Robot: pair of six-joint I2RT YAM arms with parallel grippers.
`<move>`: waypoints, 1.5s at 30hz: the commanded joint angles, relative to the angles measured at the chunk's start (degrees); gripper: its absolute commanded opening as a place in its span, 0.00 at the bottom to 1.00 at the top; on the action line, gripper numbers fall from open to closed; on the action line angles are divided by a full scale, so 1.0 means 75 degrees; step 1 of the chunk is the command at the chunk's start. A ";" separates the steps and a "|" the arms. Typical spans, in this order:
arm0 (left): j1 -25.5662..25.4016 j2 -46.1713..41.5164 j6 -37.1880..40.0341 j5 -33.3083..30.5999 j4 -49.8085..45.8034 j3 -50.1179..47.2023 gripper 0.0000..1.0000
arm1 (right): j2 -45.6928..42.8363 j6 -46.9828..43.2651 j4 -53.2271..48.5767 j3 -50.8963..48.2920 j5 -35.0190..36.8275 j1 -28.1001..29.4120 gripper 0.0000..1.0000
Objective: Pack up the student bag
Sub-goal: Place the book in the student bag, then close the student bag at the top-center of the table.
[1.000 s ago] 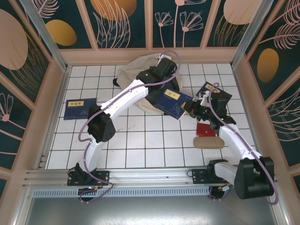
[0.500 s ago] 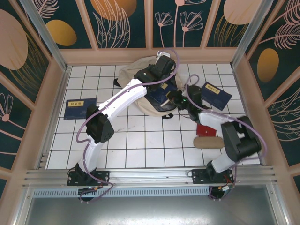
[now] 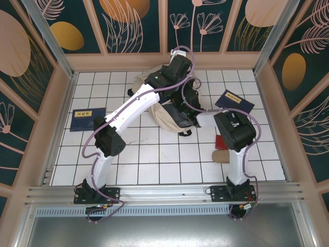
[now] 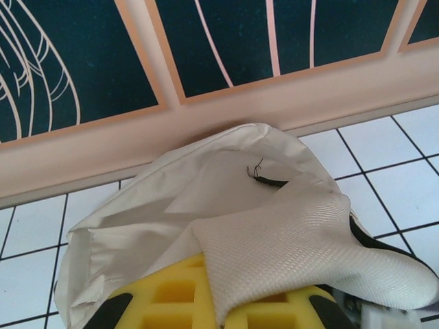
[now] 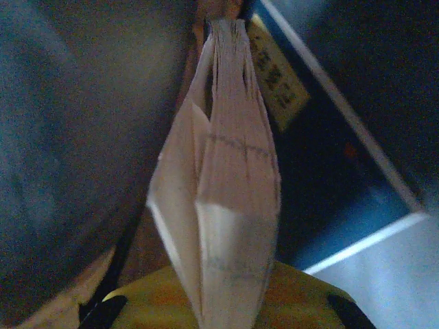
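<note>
Next, my right gripper will lower the navy book deeper into the bag's dark opening [image 3: 176, 111] and release it inside the lining, since my left gripper holds the bag's rim up.
The student bag [image 3: 158, 116], beige with a dark lining, lies at the back middle of the tiled floor. My left gripper [image 3: 174, 68] is shut on the bag's cream fabric rim [image 4: 288, 240] and holds it up near the back wall; in the left wrist view that gripper [image 4: 226, 305] has the cloth pinched between its yellow jaws. My right gripper [image 3: 186, 99] reaches into the bag's dark opening. It [image 5: 226, 315] is shut on a navy book [image 5: 230, 205], seen edge on with its pale pages fanned and a yellow label [image 5: 278, 82] on the cover, with dark lining around it.
A second navy book [image 3: 234, 103] lies right of the bag and another [image 3: 87, 117] at the far left. A red flat item [image 3: 223, 141] and a tan pouch [image 3: 220, 156] sit by the right arm. Wooden walls [image 3: 164, 60] close in the back and sides.
My right gripper has carried the navy book leftward from beside the bag into its opening. My left gripper has pulled the bag's rim up.
</note>
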 commanded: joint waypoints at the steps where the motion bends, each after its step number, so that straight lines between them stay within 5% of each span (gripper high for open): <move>1: 0.0005 -0.0254 -0.0148 -0.0143 0.0434 0.0336 0.01 | 0.0432 0.0222 0.0402 0.0664 -0.0004 -0.0013 0.00; 11: 0.0019 -0.0119 -0.0098 -0.0119 0.0284 0.0310 0.01 | 0.1877 0.0879 0.0249 0.2157 -0.0295 -0.0047 0.08; 18: 0.0152 -0.0093 -0.0152 -0.0152 0.0192 0.0253 0.01 | 0.1454 0.1021 -0.0194 0.1911 -0.1040 -0.0187 0.46; 23: 0.0248 -0.0096 -0.0216 -0.0067 0.0278 0.0103 0.01 | 0.0282 0.0930 -0.1064 0.1178 -0.1720 -0.0342 0.62; 35: 0.0433 -0.0069 -0.0363 0.0132 0.0539 -0.0427 0.02 | -0.1920 -0.0980 -0.4235 -0.0382 -0.2863 -0.0492 0.63; 41: 0.0433 -0.0459 -0.0390 0.0655 0.0818 -0.1398 0.06 | -0.3854 -0.2305 -0.5307 -0.1464 -0.1397 -0.0613 0.63; 45: 0.0452 -0.0984 -0.0465 0.1579 0.1066 -0.2336 0.22 | -0.4978 -0.2778 -0.5910 -0.1976 -0.0092 -0.1043 0.63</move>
